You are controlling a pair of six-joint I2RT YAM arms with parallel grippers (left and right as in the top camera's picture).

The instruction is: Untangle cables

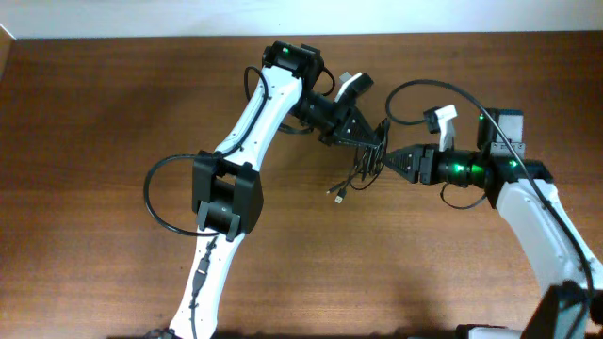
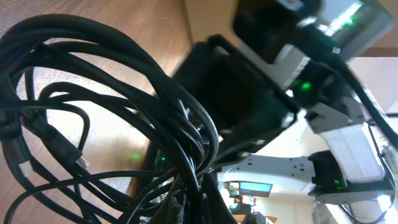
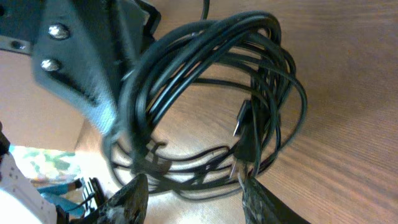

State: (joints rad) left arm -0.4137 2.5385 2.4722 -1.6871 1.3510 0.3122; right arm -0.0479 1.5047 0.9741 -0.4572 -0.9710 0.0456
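Note:
My left gripper tilts its fingers downward next, lowers them toward the wood and releases the cables, since the open tabletop lies below it and its hanging bundle.
The cables are a coiled bundle of thin black cords held above the wooden table, with a plug end hanging toward the table. My left gripper is shut on the bundle's top. In the left wrist view the cables fill the left side and pass between the jaws. My right gripper is open just right of the bundle, pointing at it. In the right wrist view its open fingers sit at the lower loops of the cables, one finger touching a plug.
The brown wooden table lies under both arms. The thick cable loops of the arms hang beside them. The left gripper's black body is close above my right fingers.

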